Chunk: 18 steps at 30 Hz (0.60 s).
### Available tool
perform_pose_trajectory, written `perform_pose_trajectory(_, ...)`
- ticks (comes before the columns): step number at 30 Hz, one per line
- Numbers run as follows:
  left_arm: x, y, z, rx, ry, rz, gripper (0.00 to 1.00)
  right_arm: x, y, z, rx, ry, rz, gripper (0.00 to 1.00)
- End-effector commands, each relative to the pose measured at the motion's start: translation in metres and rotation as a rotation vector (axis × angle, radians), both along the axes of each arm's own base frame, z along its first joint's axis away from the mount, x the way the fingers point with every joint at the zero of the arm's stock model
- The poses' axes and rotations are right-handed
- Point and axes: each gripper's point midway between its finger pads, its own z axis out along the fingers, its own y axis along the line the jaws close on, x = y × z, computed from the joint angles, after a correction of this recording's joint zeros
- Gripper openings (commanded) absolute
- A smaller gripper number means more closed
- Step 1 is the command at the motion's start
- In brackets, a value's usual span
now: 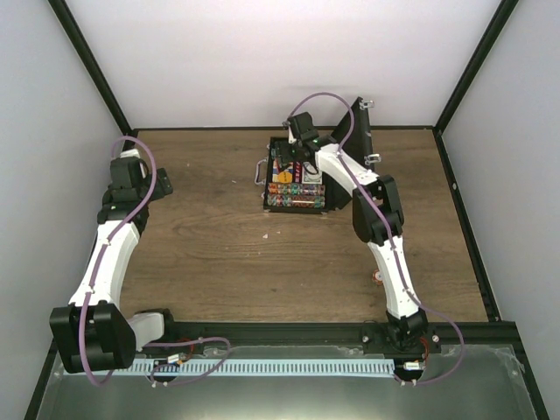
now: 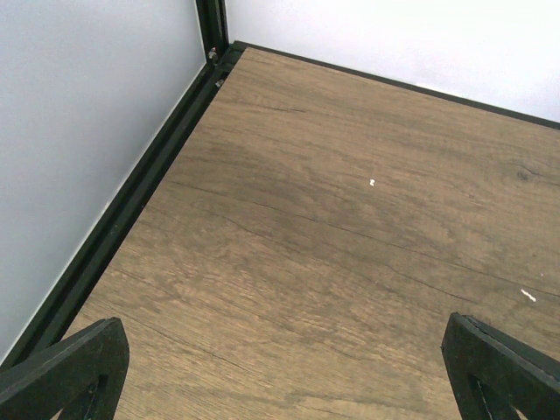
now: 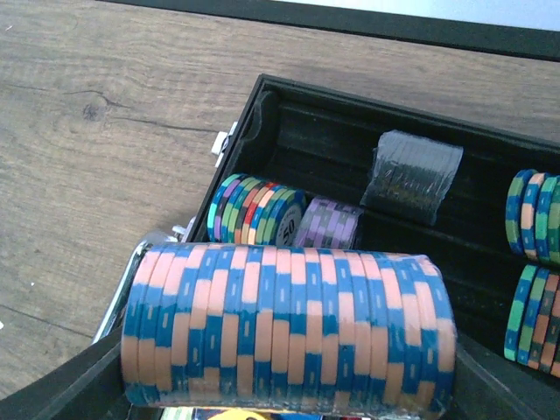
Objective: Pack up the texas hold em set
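Observation:
The robot's right gripper should next go to the right in the top view and down into the empty gap beside the lilac chip stack [image 3: 328, 224] to let go there.
The small black briefcase [image 1: 296, 185] lies open at the back middle of the table, its lid [image 1: 360, 129] standing up on the right, its silver handle [image 1: 260, 172] on the left. Rows of multicoloured chips [image 1: 296, 188] fill its front part. My right gripper [image 1: 297, 156] hangs over the case, shut end to end on a blue-and-peach chip stack [image 3: 289, 328]. Inside the case [image 3: 332, 144] lie a mixed-colour chip stack [image 3: 255, 210], a lilac stack [image 3: 328, 224], a clear-wrapped pack [image 3: 411, 175] and more chips at the right [image 3: 534, 262]. My left gripper [image 2: 289, 367] is open over bare wood.
The left arm [image 1: 131, 188] stands at the table's left side near the black frame rail [image 2: 131, 201] and the white wall. Small white specks [image 2: 372, 182] lie on the wood. A metal tray [image 1: 280, 385] runs along the near edge.

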Motion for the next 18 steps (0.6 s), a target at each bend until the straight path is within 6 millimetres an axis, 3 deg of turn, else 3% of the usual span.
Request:
perform_pose_trajectory(1, 0.000, -0.002, 0.001, 0.002, -0.010, -0.007, 1.00, 0.022, -0.002, 0.032, 0.046, -0.091, -0.029, 0.53)
perform_pose_trajectory(18, 0.001, -0.003, -0.001, -0.002, -0.004, -0.012, 1.00, 0.041, -0.028, 0.012, 0.038, -0.071, -0.072, 0.52)
